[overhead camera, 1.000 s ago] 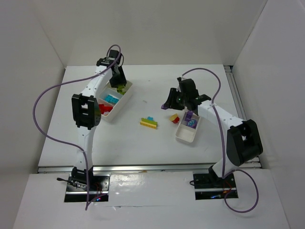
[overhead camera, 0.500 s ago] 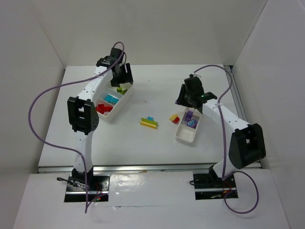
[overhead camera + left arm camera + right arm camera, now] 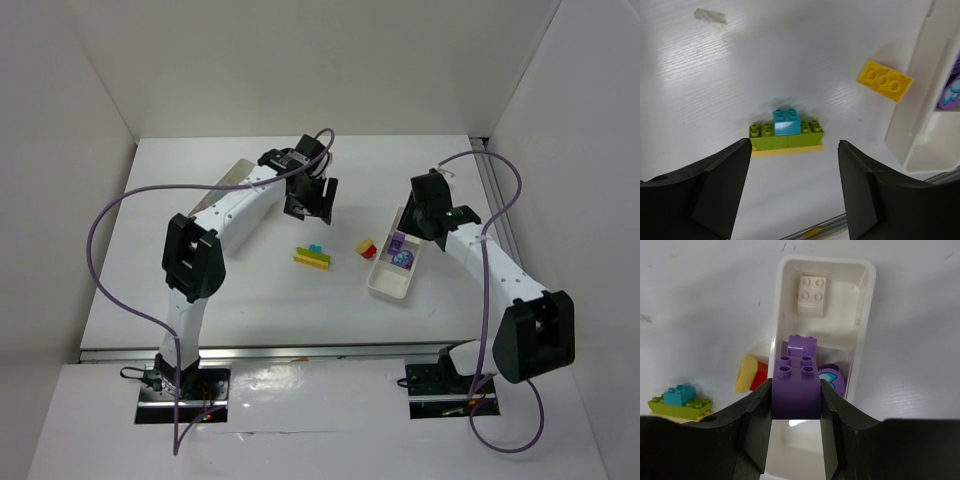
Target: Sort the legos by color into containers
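Observation:
I will move my right gripper back and down over the tray's middle section next and release the purple brick there, because the other purple pieces are already in it.
A stack of legos lies mid-table: lime green bricks on a yellow plate, topped by a cyan brick. My left gripper hangs open above and just short of the stack, nothing between its fingers. A yellow brick and a red one lie beside the smaller container. My right gripper is shut on a purple brick over this tray. The tray holds a white brick, a purple brick and a round purple piece. My left arm hides the longer container.
White walls enclose the table on three sides. A metal rail runs along the right edge. Purple cables loop from both arms. Bare tabletop lies in front of the lego stack.
My left gripper opened and swung from the longer tray at the left to above the centre stack. My right gripper carried the purple brick rightward over the smaller tray.

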{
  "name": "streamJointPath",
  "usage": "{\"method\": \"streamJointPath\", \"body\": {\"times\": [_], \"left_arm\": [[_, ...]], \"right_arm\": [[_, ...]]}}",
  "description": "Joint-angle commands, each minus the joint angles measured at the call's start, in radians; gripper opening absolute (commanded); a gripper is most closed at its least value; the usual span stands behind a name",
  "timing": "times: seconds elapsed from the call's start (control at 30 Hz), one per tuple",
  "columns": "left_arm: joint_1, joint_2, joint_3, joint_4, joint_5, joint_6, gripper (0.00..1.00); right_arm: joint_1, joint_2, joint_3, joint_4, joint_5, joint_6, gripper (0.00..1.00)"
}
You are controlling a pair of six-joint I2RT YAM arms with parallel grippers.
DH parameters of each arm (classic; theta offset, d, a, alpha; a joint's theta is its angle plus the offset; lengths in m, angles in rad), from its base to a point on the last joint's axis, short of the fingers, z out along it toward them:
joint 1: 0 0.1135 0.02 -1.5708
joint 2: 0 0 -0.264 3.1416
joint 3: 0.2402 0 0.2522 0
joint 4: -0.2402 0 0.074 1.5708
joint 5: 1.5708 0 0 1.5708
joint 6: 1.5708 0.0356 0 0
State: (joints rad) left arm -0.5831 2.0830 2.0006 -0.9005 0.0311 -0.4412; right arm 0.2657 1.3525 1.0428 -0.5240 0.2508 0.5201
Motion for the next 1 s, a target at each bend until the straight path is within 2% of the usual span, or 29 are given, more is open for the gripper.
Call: {"method": "streamJointPath", "body": {"times": [0.0,0.27,0.37,0.5,0.6,0.63,0.67,0.77,0.97], "left_arm": [[0.031,-0.001,0.003,-0.015,0.003,0.018,0.80],[0.031,0.017,0.047,-0.044,-0.007,0.027,0.79],[0.031,0.017,0.047,-0.044,-0.007,0.027,0.79],[0.022,0.017,0.038,-0.044,-0.007,0.027,0.79],[0.022,0.017,0.038,-0.044,-0.007,0.036,0.78],[0.022,0.017,0.049,-0.054,-0.007,0.036,0.78],[0.022,0.017,0.049,-0.054,-0.007,0.036,0.78],[0.022,0.026,0.059,-0.054,-0.007,0.036,0.78],[0.022,0.026,0.059,-0.054,-0.007,0.036,0.78]], "right_arm": [[0.003,-0.058,-0.033,-0.054,-0.031,0.018,0.09],[0.003,0.022,-0.055,-0.064,-0.200,0.004,0.10],[0.003,0.036,-0.073,-0.036,-0.231,0.029,0.10],[0.003,0.060,-0.073,-0.039,-0.243,0.038,0.15],[0.003,0.082,-0.064,-0.050,-0.223,0.047,0.23],[0.003,0.082,-0.064,-0.060,-0.223,0.047,0.30],[0.003,0.091,-0.064,-0.060,-0.213,0.047,0.46],[-0.006,0.091,-0.064,-0.060,-0.191,0.069,0.62],[-0.006,0.080,-0.043,-0.051,-0.162,0.080,0.65]]}}
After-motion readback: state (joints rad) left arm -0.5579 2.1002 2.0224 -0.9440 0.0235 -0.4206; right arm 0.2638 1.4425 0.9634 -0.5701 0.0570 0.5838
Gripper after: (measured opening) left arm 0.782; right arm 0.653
